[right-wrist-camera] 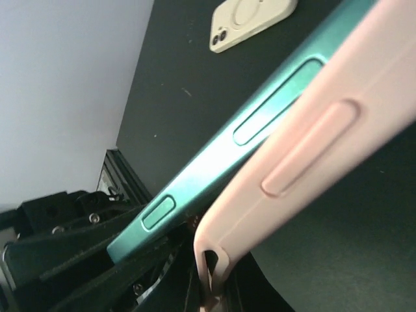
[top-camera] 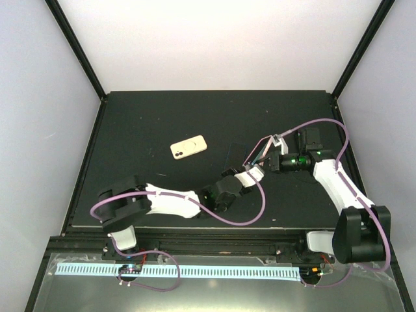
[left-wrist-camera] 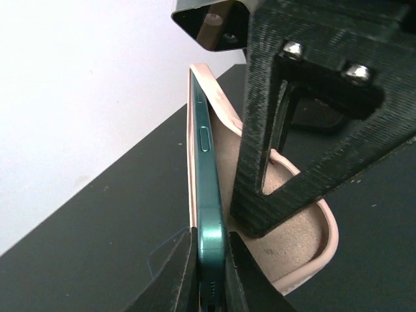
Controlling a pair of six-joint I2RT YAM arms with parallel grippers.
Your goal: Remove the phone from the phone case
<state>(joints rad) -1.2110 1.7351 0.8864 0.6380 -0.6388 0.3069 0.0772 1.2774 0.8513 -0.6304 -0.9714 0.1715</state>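
The left gripper moves toward the cream item and down next and releases the phone, since bare mat lies below, to its left in the top view.
A teal-green phone (left-wrist-camera: 205,188) is partly out of its pale pink case (left-wrist-camera: 305,240); the case has peeled away on one side and its beige lining shows. My left gripper (left-wrist-camera: 211,273) is shut on the phone's lower edge. My right gripper (right-wrist-camera: 218,292) is shut on the edge of the pink case (right-wrist-camera: 312,136), with the phone (right-wrist-camera: 214,162) angling away from it. In the top view both grippers meet above the mat's right middle, the left gripper (top-camera: 250,171) just below the right gripper (top-camera: 273,155). A right finger (left-wrist-camera: 286,162) rests against the case's inside.
A cream phone-shaped item with a round ring on its back (top-camera: 188,147) lies flat on the black mat (top-camera: 149,117), left of the grippers; it also shows in the right wrist view (right-wrist-camera: 250,19). White walls enclose the mat on three sides.
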